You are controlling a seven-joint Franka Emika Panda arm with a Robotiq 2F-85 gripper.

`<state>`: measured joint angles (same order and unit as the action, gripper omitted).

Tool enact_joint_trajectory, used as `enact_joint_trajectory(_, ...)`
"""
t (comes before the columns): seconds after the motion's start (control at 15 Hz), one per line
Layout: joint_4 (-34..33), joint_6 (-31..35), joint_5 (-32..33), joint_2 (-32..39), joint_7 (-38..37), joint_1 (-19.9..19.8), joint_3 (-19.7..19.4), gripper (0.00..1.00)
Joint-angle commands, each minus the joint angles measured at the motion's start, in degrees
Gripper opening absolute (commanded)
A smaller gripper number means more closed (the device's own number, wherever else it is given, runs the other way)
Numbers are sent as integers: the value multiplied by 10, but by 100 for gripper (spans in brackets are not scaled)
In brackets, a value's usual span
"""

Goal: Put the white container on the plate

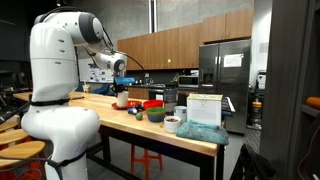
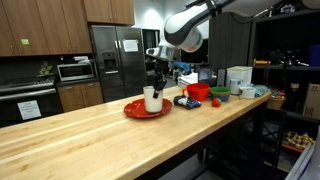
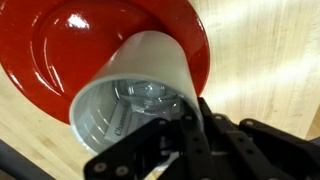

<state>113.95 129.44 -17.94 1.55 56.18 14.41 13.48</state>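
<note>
I should next carry the white container [image 2: 152, 100] left in the wrist view, over the plate's centre, before my gripper opens.
The white container [image 2: 152, 100] is held upright just above the red-orange plate [image 2: 133, 111] on the wooden counter; it also shows in an exterior view [image 1: 121, 99]. My gripper [image 2: 154, 84] comes down from above and grips its rim. In the wrist view the container [image 3: 140, 70] fills the middle with its open mouth toward the camera, over the plate [image 3: 90, 30]. The black fingers of my gripper [image 3: 165, 130] clamp the container's wall, one inside and one outside.
Beyond the plate stand a deeper red bowl [image 2: 197, 91], a dark green bowl [image 2: 219, 94], a small red ball [image 2: 214, 102], a low white bowl [image 1: 172, 123] and a large white box [image 2: 239, 77]. The counter edge [image 2: 190, 150] runs along the near side.
</note>
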Motion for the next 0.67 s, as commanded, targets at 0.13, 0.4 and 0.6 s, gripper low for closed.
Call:
enact_joint_trajectory(0.13, -43, 13, 6, 33, 3, -2, 15, 2)
enact_joint_trajectory(0.4, -50, 12, 25, 39, -1, -7, 14, 2)
enact_joint_trajectory(0.6, -50, 13, 36, 39, -1, -14, 10, 2)
